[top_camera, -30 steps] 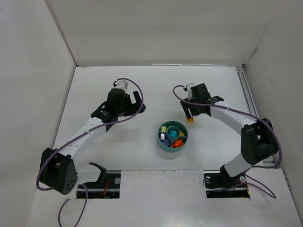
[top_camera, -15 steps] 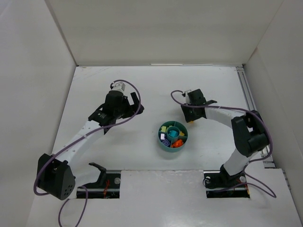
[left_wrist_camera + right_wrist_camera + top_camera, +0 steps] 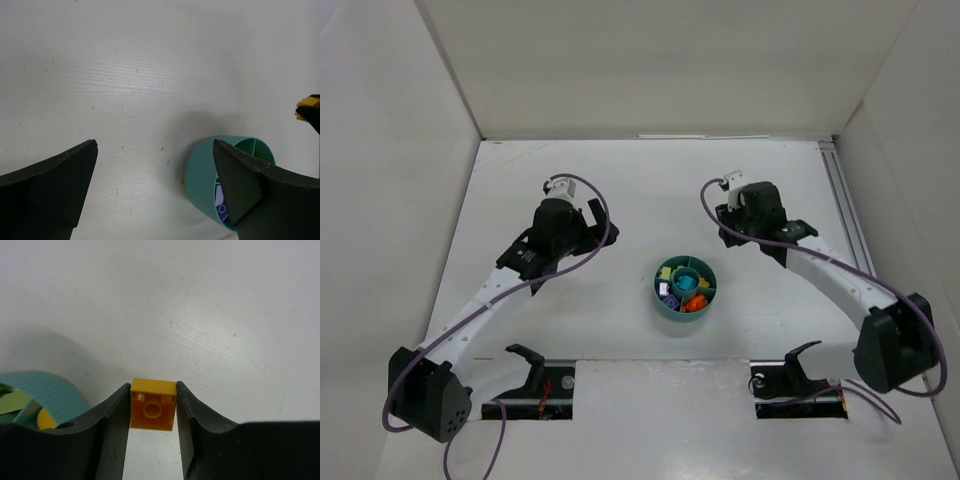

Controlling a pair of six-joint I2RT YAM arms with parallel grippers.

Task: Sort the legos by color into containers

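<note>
I will next carry the yellow brick with my right gripper back toward the round teal dish, over the wedge where another yellow piece lies [image 3: 704,284] [image 3: 44,418].
The round teal dish [image 3: 685,307] stands mid-table with a centre well and wedge sections. It holds purple [image 3: 668,291], orange [image 3: 693,304], yellow [image 3: 704,283] and lime green [image 3: 669,271] bricks in separate wedges and a teal piece in the centre. My right gripper [image 3: 153,412] is shut on a yellow brick [image 3: 153,411], held above the table just right of the dish [image 3: 47,387]. In the top view the right gripper [image 3: 738,232] is behind and to the right of the dish. My left gripper [image 3: 155,185] is open and empty, left of the dish [image 3: 202,170].
White walls enclose the table on the left, back and right. A rail runs along the right edge [image 3: 842,200]. A tiny yellow speck [image 3: 182,184] lies at the dish's base on its left side. The held yellow brick also shows in the left wrist view [image 3: 307,106].
The right gripper closed on the yellow brick that lay right of the dish and rose toward the back right with it. The left arm drifted slightly left.
</note>
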